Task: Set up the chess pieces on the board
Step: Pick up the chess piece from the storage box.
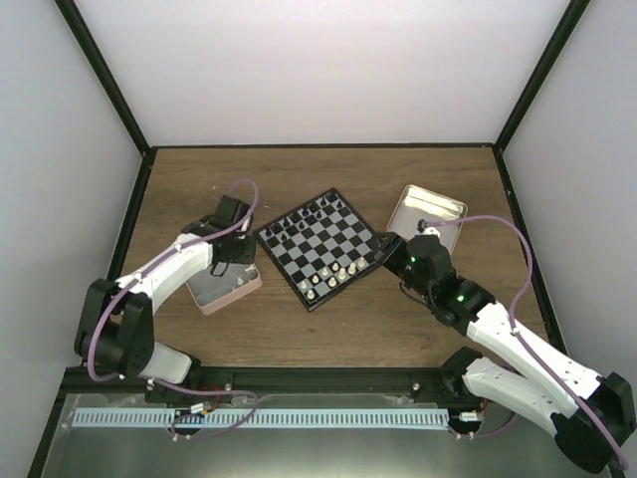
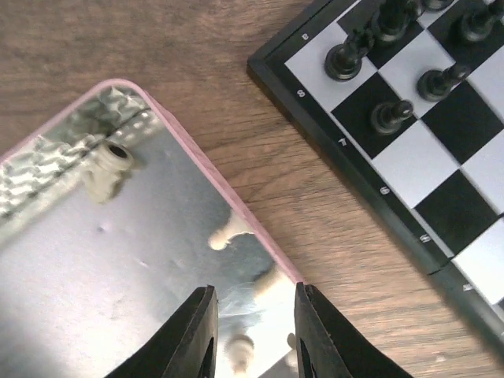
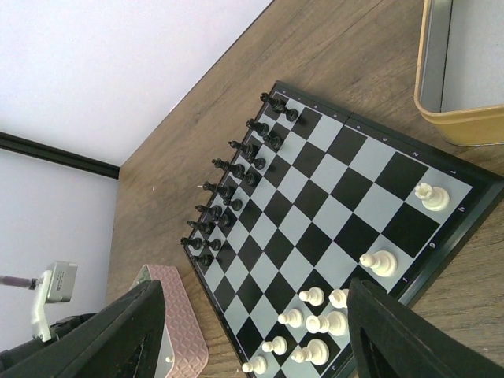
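I will turn my left gripper first, then lower it around a small cream piece (image 2: 229, 231) to get it. The piece lies against the side of the pink tin that faces the board.
The board (image 1: 320, 247) lies turned diamond-wise mid-table. Several cream-white chess pieces (image 1: 333, 276) stand along its near edge and show in the right wrist view (image 3: 315, 323). More cream pieces (image 2: 225, 235) lie inside the pink tin (image 2: 118, 268). My left gripper (image 2: 253, 335) hangs over that tin's corner, its jaws apart, and a cream piece (image 2: 239, 351) lies in the gap below them, untouched. My right gripper (image 3: 260, 346) stands wide open with nothing between its fingers. It hovers beside the board's right corner (image 1: 398, 254).
Black pieces (image 1: 304, 214) line the board's far edge (image 3: 236, 169). A gold tin (image 1: 426, 211) sits to the right of the board (image 3: 465, 118). The pink tin (image 1: 224, 284) lies left of the board. Black frame posts and white walls bound the table.
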Controlling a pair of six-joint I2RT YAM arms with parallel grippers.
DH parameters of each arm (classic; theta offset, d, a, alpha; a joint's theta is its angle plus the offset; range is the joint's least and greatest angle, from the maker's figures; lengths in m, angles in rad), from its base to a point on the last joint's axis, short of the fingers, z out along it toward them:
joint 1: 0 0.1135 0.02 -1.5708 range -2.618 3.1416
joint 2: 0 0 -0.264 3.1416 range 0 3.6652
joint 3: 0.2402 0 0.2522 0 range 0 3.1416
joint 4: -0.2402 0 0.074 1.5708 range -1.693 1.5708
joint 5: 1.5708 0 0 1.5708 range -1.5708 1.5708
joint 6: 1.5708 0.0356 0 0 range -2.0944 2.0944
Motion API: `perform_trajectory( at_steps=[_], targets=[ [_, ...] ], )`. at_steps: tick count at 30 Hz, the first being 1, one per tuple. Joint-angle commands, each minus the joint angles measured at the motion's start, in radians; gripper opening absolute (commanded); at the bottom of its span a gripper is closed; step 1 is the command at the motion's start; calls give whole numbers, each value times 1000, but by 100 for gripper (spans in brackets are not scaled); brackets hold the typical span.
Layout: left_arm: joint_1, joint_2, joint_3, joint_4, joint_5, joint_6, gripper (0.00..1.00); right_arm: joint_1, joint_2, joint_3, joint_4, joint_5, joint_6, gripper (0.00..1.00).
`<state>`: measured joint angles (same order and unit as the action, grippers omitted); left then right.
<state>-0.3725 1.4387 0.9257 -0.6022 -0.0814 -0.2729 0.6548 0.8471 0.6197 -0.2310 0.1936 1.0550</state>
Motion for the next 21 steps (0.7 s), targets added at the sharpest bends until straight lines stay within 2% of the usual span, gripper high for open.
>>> perform_trajectory(
  at_steps=[1, 3, 5, 8, 12, 16, 21],
  targets=[
    [8, 41, 39, -95, -92, 276, 30, 0, 3, 10, 19, 9, -13, 65],
    [11, 53, 24, -57, -6, 356, 37, -1, 3, 9, 17, 4, -11, 65],
    [15, 101, 86, -73, 62, 412, 37, -1, 2, 8, 14, -6, -14, 65],
    [40, 105, 153, -128, 53, 444, 31, -1, -11, 22, -12, -13, -21, 65],
    [63, 49, 98, -114, 43, 454, 27, -1, -39, -8, 11, 1, -18, 65],
    [66, 41, 38, -79, 57, 484, 30, -1, -14, 8, 26, -13, -47, 65],
    [67, 120, 45, -82, 31, 493, 34, -1, 13, 25, 20, -13, -66, 66]
  ],
)
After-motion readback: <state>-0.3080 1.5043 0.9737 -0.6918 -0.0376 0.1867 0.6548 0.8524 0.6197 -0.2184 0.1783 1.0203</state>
